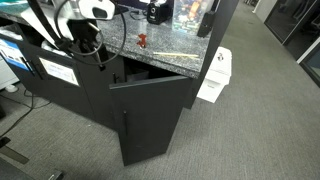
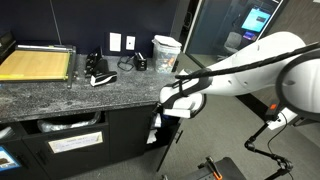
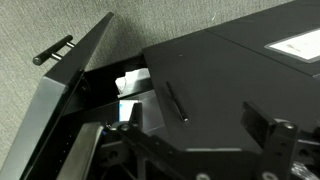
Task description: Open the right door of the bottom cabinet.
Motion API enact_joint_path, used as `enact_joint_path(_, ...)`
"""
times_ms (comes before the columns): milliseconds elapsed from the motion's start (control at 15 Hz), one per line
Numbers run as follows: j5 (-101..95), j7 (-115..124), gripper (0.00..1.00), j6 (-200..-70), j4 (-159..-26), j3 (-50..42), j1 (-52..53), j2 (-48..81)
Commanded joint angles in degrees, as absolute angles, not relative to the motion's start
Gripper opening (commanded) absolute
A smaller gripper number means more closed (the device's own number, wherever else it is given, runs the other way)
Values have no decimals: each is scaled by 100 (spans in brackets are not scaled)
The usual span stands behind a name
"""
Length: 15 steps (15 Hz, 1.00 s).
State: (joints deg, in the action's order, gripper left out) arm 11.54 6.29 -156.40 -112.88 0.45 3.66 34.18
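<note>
Next, my gripper moves down with a slight turn and brings its open fingers around the closed door's slim handle, since that handle lies below, slanted to my gripper.
The bottom cabinet is matt black with a speckled granite top. The right door stands swung out, with a dark gap above it. In the wrist view it is the angled panel at the left, with its handle sticking out. White items show inside the opening. The matching door with the slim handle is closed. My gripper is open and empty, apart from both handles. In an exterior view it hangs at the counter's front edge, above the open door.
A small white box stands on the carpet beside the cabinet. On the granite top lie a yellow cutting mat, a black tool and a clear plastic tub. White labels are stuck on the cabinet front.
</note>
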Motion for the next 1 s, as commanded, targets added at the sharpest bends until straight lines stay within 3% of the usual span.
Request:
enact_joint_path(0, 800, 1023, 100, -15883, -10226, -145, 582, 4647)
enact_joint_path(933, -79, 2423, 100, -16242, -7657, -1837, 2219, 7307)
